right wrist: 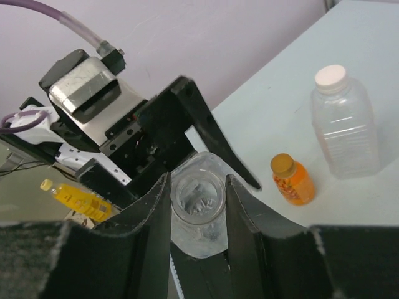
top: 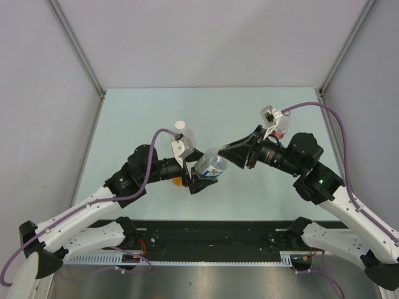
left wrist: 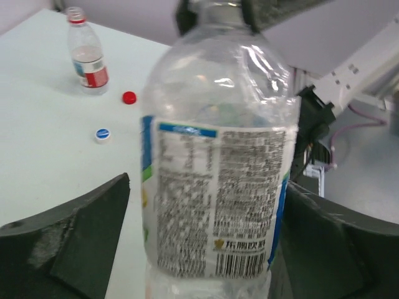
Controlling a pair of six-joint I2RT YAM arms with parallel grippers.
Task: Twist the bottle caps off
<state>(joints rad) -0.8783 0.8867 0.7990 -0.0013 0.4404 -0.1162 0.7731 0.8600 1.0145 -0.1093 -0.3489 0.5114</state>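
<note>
The capless bottle swings outward, upright and down in my right gripper next, and then comes free. Clear tabletop [top: 244,129] beside the red-label bottle lies below and outward of that gripper.
A clear bottle with a blue-green label [top: 211,165] hangs tilted between my two grippers, and its mouth [right wrist: 198,198] is open with no cap on. My right gripper [right wrist: 198,187] is shut on its neck, also seen from above [top: 232,156]. My left gripper [left wrist: 209,180] straddles the bottle's body [left wrist: 215,187]. Its right finger touches, but table shows between the left finger [left wrist: 93,224] and the label. A blue cap [left wrist: 103,134] and a red cap [left wrist: 129,97] lie loose on the table. The red-label bottle [left wrist: 87,59] stands capless. A larger clear bottle [right wrist: 345,131] keeps its white cap [right wrist: 330,76].
A small orange bottle with a tan cap [right wrist: 292,180] stands near the white-capped bottle, just under my left wrist [top: 179,182]. The red-label bottle stands behind my right wrist [top: 282,124]. Grey walls close in the table on three sides.
</note>
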